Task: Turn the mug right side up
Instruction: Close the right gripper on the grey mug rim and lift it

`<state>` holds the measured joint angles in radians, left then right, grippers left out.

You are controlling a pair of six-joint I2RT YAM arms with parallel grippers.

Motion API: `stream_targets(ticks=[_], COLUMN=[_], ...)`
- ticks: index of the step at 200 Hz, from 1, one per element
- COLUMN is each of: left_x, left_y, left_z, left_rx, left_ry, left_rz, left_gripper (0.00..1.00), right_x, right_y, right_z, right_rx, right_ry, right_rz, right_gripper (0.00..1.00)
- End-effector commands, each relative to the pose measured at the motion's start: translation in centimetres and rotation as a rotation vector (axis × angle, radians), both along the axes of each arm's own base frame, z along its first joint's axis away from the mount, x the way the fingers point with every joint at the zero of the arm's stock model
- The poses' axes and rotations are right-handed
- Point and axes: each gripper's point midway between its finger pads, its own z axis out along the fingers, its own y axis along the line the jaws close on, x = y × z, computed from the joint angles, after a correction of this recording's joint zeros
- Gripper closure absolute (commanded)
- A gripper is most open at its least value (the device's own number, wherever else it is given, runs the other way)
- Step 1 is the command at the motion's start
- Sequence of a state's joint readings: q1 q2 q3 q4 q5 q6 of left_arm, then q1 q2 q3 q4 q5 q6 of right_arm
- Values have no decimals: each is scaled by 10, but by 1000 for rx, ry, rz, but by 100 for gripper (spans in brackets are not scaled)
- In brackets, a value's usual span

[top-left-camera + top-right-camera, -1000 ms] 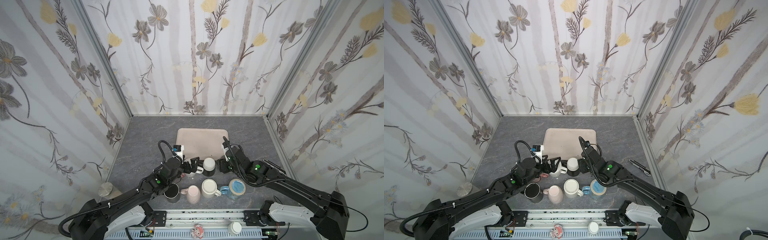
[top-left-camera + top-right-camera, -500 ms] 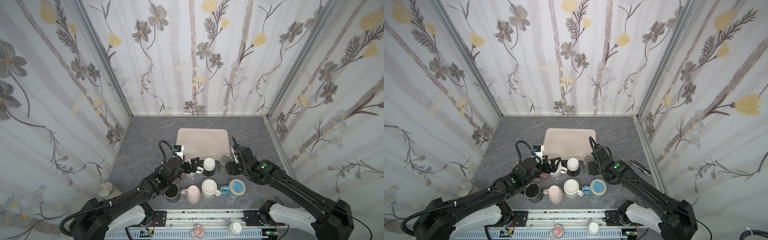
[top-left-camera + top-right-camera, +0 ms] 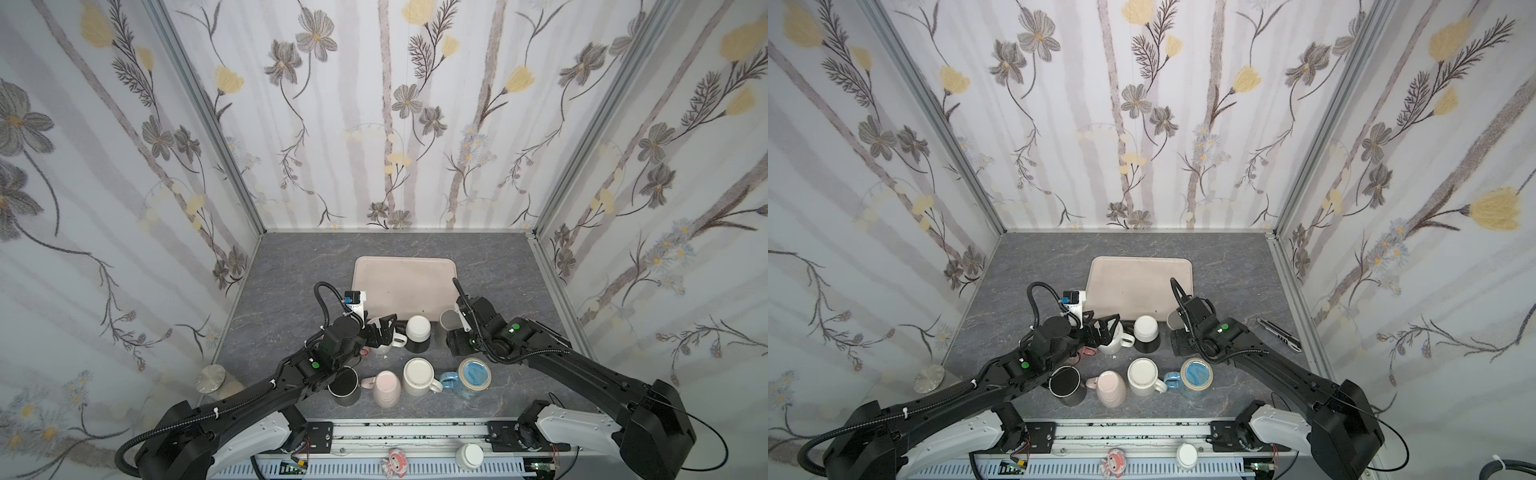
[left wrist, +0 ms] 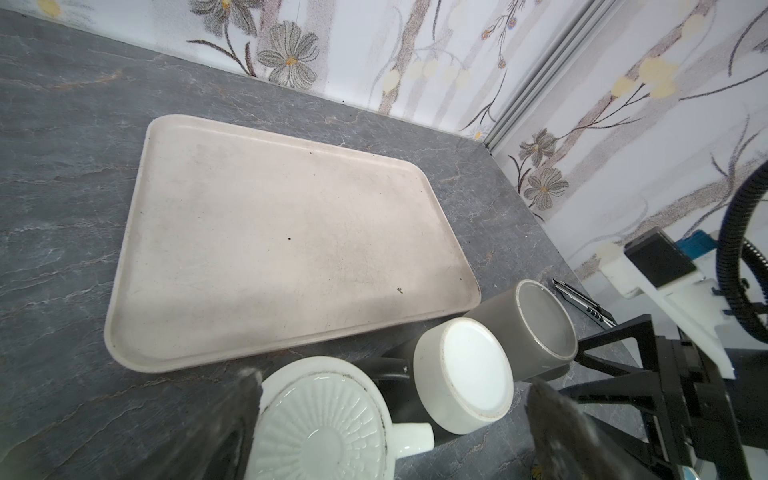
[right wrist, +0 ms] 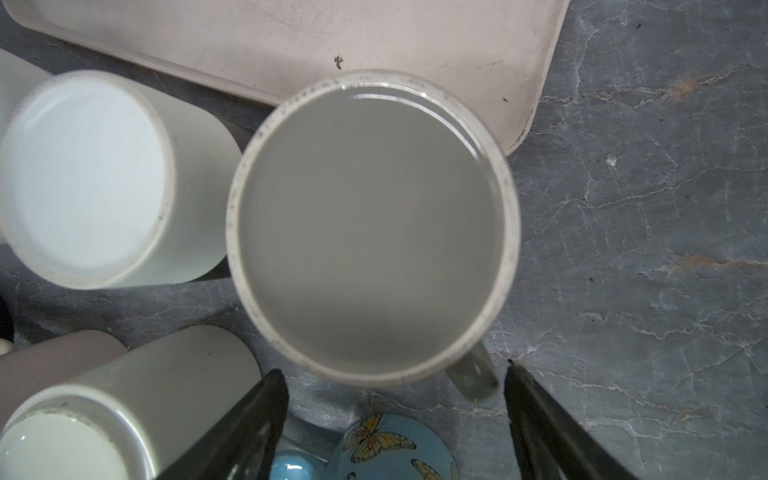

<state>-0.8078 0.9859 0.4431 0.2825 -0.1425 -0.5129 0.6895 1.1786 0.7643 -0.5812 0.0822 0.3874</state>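
The right gripper lowers its open fingers to either side of the grey mug's handle (image 5: 473, 374) next and closes, since this slim handle lies below, just inside one finger.
A grey mug (image 5: 370, 224) stands at the tray's near right corner in both top views (image 3: 448, 319) (image 3: 1173, 320). Its round face, ringed by a pale speckled edge, points up; I cannot tell whether that face is the mouth or the base. My right gripper (image 5: 392, 376) is open just in front of it (image 3: 455, 343), and the mug's handle (image 5: 473, 374) sits near one finger without being held. A white mug (image 4: 320, 424) with a ribbed base stands upside down (image 3: 384, 338). My left gripper (image 4: 395, 407) is open wide, one finger on each side of it.
A beige tray (image 3: 405, 282) lies behind the mugs. A white-based dark mug (image 3: 417, 328) stands between the two grippers. In front stand a black mug (image 3: 344, 384), a pink mug (image 3: 386, 388), a cream mug (image 3: 417, 376) and a blue butterfly mug (image 3: 473, 374). A pen-like tool (image 3: 1277, 334) lies at the right.
My right gripper has drawn back to the right and toward the front, uncovering the grey mug it had been over. The left arm has not moved.
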Motion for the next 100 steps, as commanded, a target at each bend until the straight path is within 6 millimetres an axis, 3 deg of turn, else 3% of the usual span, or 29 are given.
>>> stream_targets(ticks=[1, 9, 16, 50, 100], left_x=[1, 1, 1, 1, 2], left_y=[3, 3, 3, 3, 0], left_z=[1, 1, 2, 5, 2], left_rx=[-11, -11, -15, -24, -24], left_ry=[-1, 1, 0, -4, 5], left_rz=[19, 21, 20, 19, 15], left_gripper=[0, 0, 0, 0, 0], right_x=[-2, -3, -10, -7, 3], right_y=[13, 15, 11, 5, 10], right_z=[-1, 0, -11, -13, -15], right_rx=[28, 32, 14, -22, -44], right_ry=[-1, -6, 18, 0, -37], right_rz=[37, 40, 41, 8, -3], right_gripper=[24, 28, 31, 51, 56])
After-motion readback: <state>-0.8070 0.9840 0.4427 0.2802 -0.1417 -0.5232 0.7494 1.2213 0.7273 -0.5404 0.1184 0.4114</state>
